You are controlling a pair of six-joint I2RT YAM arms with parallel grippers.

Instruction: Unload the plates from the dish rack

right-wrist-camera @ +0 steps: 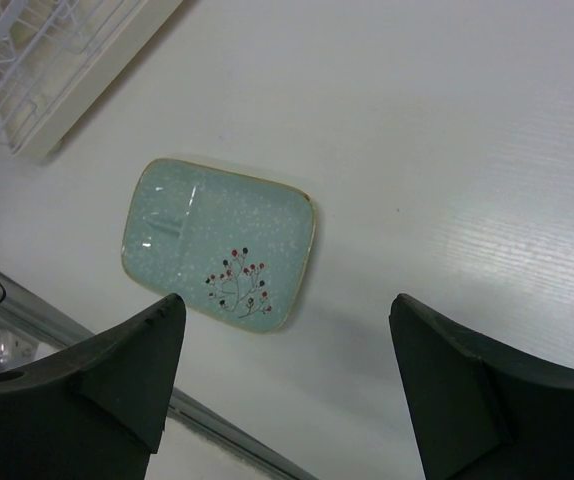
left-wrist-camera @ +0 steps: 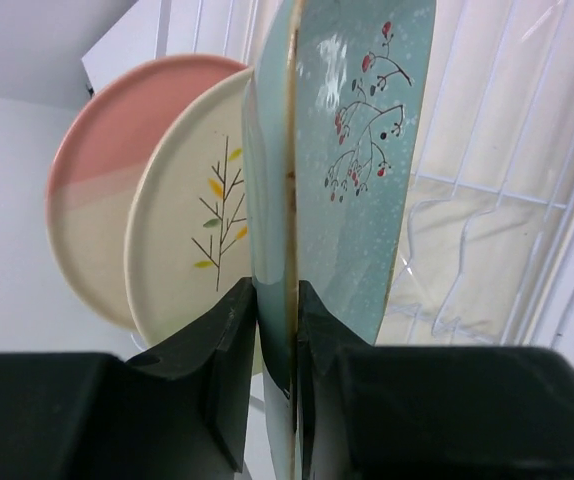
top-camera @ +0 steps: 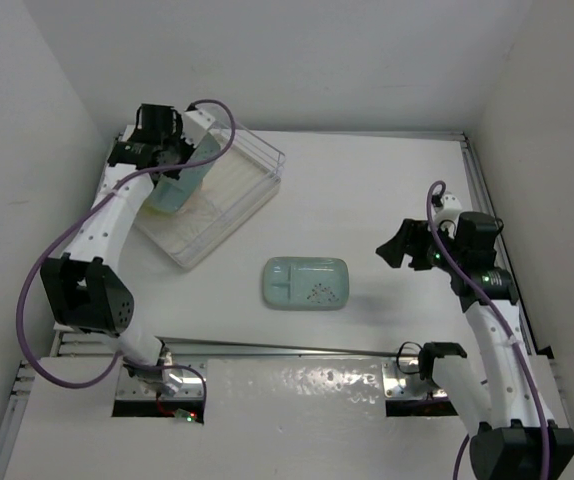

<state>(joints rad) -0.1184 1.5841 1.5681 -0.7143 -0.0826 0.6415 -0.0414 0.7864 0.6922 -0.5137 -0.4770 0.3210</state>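
Observation:
Next I should move my left gripper up, to the right in the top view, then down to release its plate onto the flat teal plate, since both match.
My left gripper (top-camera: 175, 165) is over the clear dish rack (top-camera: 257, 152) at the back left, shut on the rim of an upright teal plate (top-camera: 182, 178). In the left wrist view its jaws (left-wrist-camera: 277, 300) clamp that teal plate (left-wrist-camera: 362, 150) edge-on. Two round cream plates, one with a pink segment (left-wrist-camera: 97, 190) and one with a sprig mark (left-wrist-camera: 187, 230), stand behind it in the rack. Another teal plate (top-camera: 306, 283) lies flat on the table's middle; it also shows in the right wrist view (right-wrist-camera: 217, 240). My right gripper (top-camera: 399, 246) is open and empty, above the table right of it.
White walls enclose the table on the left, back and right. A metal rail (top-camera: 267, 348) runs along the near edge by the arm bases. The rack's ribbed base (left-wrist-camera: 507, 150) shows to the right of the held plate.

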